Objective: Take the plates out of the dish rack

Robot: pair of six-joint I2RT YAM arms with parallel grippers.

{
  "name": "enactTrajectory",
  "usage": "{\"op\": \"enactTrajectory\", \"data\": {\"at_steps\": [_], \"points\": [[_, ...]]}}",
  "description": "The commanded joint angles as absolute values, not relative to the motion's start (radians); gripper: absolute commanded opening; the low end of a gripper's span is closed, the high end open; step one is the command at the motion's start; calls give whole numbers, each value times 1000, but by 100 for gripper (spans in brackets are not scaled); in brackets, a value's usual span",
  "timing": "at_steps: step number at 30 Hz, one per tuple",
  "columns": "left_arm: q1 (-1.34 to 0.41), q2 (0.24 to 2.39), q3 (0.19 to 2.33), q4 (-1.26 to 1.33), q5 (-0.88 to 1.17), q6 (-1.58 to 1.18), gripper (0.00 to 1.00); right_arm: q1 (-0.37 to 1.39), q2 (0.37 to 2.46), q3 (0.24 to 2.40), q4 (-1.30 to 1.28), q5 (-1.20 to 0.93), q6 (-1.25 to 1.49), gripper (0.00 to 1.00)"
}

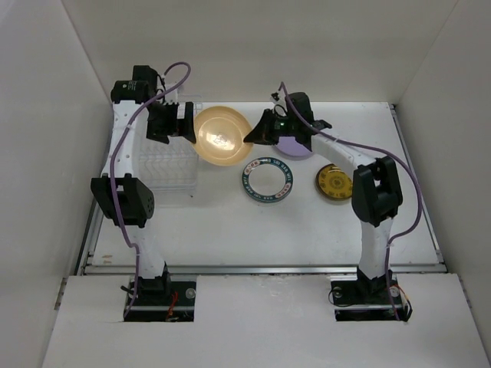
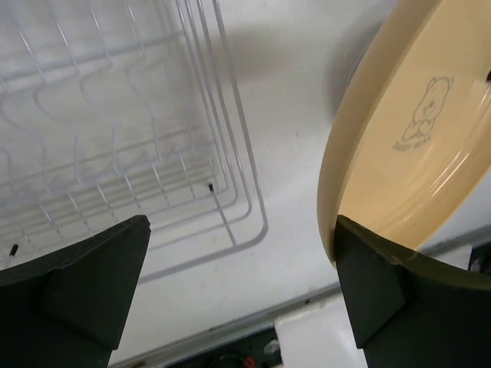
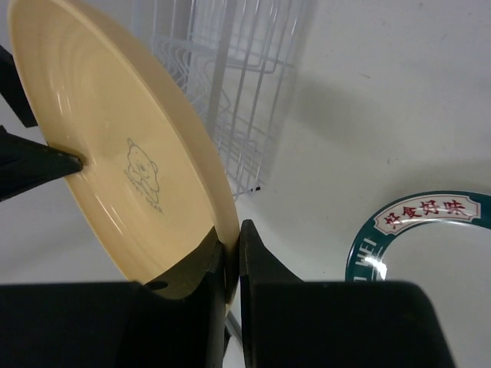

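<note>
I will move my right gripper to the right in the top view and down next, and let go of the tan plate (image 1: 221, 136) on the lilac plate (image 1: 293, 148), which lies below on that side.
The large tan plate (image 1: 221, 136) with a bear print hangs tilted in the air between the two arms, just right of the white wire dish rack (image 1: 167, 165). My right gripper (image 1: 250, 138) is shut on the plate's right rim; in the right wrist view my right gripper (image 3: 234, 239) pinches the rim of the plate (image 3: 115, 130). My left gripper (image 1: 189, 123) is open at the plate's left rim. In the left wrist view my left gripper (image 2: 242, 230) has its jaws wide apart, and the plate (image 2: 414, 153) lies against the right finger. The rack (image 2: 115, 138) shows no plates in its slots.
A white plate with a teal patterned rim (image 1: 267, 181) lies flat on the table mid-right, also in the right wrist view (image 3: 430, 222). A small mustard-yellow plate (image 1: 334, 184) lies further right. A lilac round plate (image 1: 298, 147) lies partly hidden under the right arm.
</note>
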State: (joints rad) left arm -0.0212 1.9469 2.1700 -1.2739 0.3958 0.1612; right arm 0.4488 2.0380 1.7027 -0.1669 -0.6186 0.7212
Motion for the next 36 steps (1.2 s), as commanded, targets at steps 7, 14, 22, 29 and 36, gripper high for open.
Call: {"op": "enactTrajectory", "data": {"at_steps": [7,14,22,29,36], "points": [[94,1793,2145,-1221,35,75,100,178,2013,1734,-419,-258,787,0],[106,1793,2091,-1201,207,84,100,132,1991,1639,-267,-368,787,0],[106,1881,2175,-1232,474,124,100,192,1956,1647,-173,-483,735,0],[86,1861,2175,-1223,534,146,100,212,1947,1618,-201,-440,735,0],[86,1818,2140,-1210,345,164,100,150,1967,1666,-382,-266,749,0]]}}
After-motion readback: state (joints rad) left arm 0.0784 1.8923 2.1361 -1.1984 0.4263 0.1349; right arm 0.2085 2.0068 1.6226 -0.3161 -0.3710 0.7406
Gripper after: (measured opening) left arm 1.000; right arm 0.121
